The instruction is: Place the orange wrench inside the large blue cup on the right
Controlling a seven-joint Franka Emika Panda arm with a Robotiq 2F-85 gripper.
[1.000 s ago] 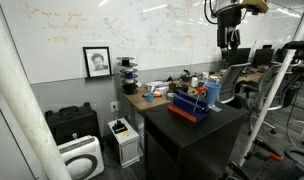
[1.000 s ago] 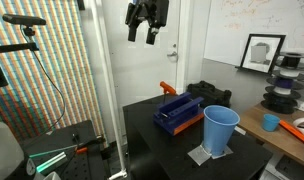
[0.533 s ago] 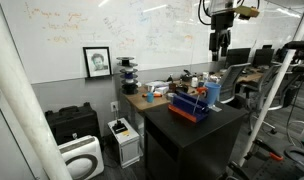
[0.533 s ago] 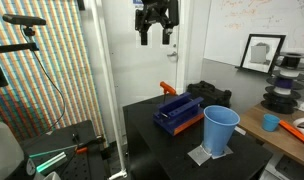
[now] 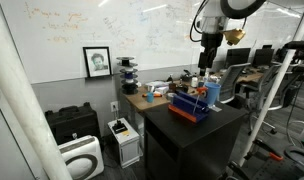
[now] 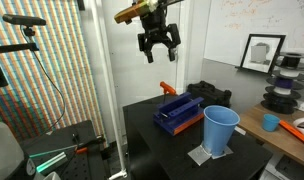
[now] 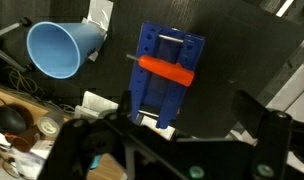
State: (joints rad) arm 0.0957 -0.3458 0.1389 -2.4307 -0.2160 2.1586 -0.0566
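My gripper turns and lowers onto the screwdriver's orange handle point(image 7: 171, 71) next, which sticks up above the blue tray point(image 7: 152, 95), so the fingers straddle its narrow width.
The orange screwdriver sticks up from the low blue tray point(image 7: 152, 95) and shows in the wrist view; it also shows at the tray's far end in an exterior view point(image 6: 168, 88). The large blue cup point(image 6: 220, 130) stands upright beside the tray on a white sheet, and shows in the wrist view point(image 7: 62, 48) and in an exterior view point(image 5: 213, 92). My gripper point(image 6: 159, 42) hangs high above the tray, open and empty. It also shows in an exterior view point(image 5: 205, 62), and its dark fingers frame the bottom of the wrist view point(image 7: 177, 150).
The tray point(image 6: 179, 110) and cup sit on a black table point(image 6: 152, 135). A cluttered wooden desk point(image 6: 287, 140) with a small blue cup point(image 6: 271, 123) adjoins it. Camera stands and poles point(image 5: 277, 90) stand close by, and a whiteboard is behind.
My gripper has come down and shifted sideways, nearer over the tray. It stays open and empty. The screwdriver, tray and cup have not moved.
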